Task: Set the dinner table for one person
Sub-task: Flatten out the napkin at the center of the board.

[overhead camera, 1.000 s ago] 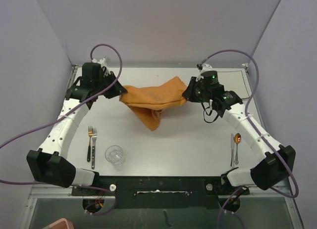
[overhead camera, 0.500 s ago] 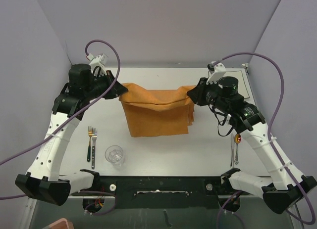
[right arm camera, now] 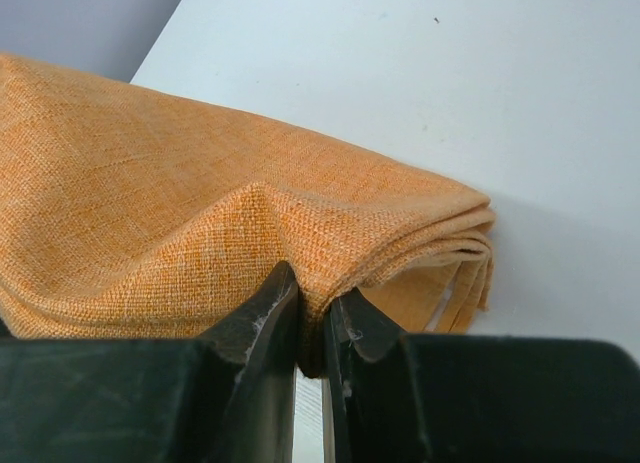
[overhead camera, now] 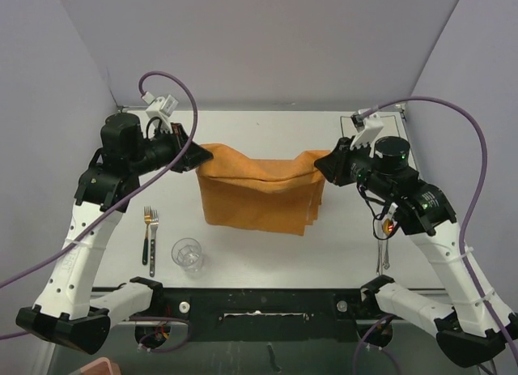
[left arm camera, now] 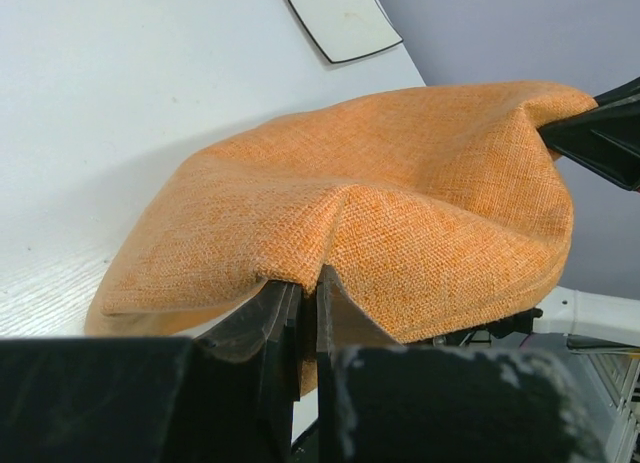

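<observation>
The robot's left gripper needs to move outward and down next, toward the bare far tabletop, to release the mat's corner, because the orange mat (overhead camera: 259, 198) is still hanging above the table.
An orange cloth mat (overhead camera: 259, 198) hangs stretched between both grippers above the middle of the dinner table (overhead camera: 267, 257), its lower folded part draping toward the tabletop. My left gripper (overhead camera: 200, 157) is shut on the mat's left top corner; in the left wrist view the weave (left arm camera: 400, 183) bunches into my gripper (left arm camera: 310, 283). My right gripper (overhead camera: 320, 166) is shut on the right top corner. In the right wrist view the mat (right arm camera: 180, 203) shows several folded layers pinched by my gripper (right arm camera: 315, 308).
Two forks (overhead camera: 150, 231) lie at the near left with a clear glass (overhead camera: 187, 253) beside them. A knife (overhead camera: 378, 249) and a spoon (overhead camera: 388, 229) lie at the near right under the right arm. A white square plate (left arm camera: 338, 18) sits at the far edge.
Both arms rose with the mat stretched between them, its crumpled lower part falling open into a wide hanging sheet. Both grips stayed shut on its corners.
</observation>
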Robot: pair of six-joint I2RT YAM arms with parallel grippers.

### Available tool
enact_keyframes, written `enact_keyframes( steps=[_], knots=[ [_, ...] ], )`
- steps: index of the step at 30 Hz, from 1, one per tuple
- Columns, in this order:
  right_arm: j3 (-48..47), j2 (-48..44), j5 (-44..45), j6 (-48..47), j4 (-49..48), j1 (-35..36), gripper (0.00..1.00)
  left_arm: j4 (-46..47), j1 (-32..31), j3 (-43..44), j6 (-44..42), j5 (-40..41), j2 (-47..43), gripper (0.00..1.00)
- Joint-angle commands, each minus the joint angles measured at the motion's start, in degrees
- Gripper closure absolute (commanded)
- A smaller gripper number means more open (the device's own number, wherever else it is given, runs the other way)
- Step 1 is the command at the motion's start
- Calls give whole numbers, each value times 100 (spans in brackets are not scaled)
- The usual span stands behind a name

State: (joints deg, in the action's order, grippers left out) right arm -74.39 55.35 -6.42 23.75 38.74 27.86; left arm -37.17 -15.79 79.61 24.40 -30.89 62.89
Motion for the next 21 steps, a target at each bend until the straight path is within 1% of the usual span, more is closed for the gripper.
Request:
enact_keyframes(
  steps=[1,3,7,10,12,16,21],
  knots=[
    [-383,215,172,-99,-325,25,100,530,8,37,-202,106,-46,100],
    [-483,391,144,-107,-433,27,100,502,15,126,-182,198,60,100],
    [-880,935,149,-236,-535,15,100,326,91,452,-64,705,440,100],
    [-1140,1348,221,-398,-829,-13,100,242,242,976,-17,726,995,100],
    [-1393,1752,224,-471,-1023,-123,100,150,368,1477,43,688,1496,100],
    [-2100,2639,-57,-535,-1339,-468,100,-141,590,2717,170,517,2658,100],
    [-3045,3751,-341,-507,-1580,-792,100,-133,797,4075,453,263,3755,100]
  ],
)
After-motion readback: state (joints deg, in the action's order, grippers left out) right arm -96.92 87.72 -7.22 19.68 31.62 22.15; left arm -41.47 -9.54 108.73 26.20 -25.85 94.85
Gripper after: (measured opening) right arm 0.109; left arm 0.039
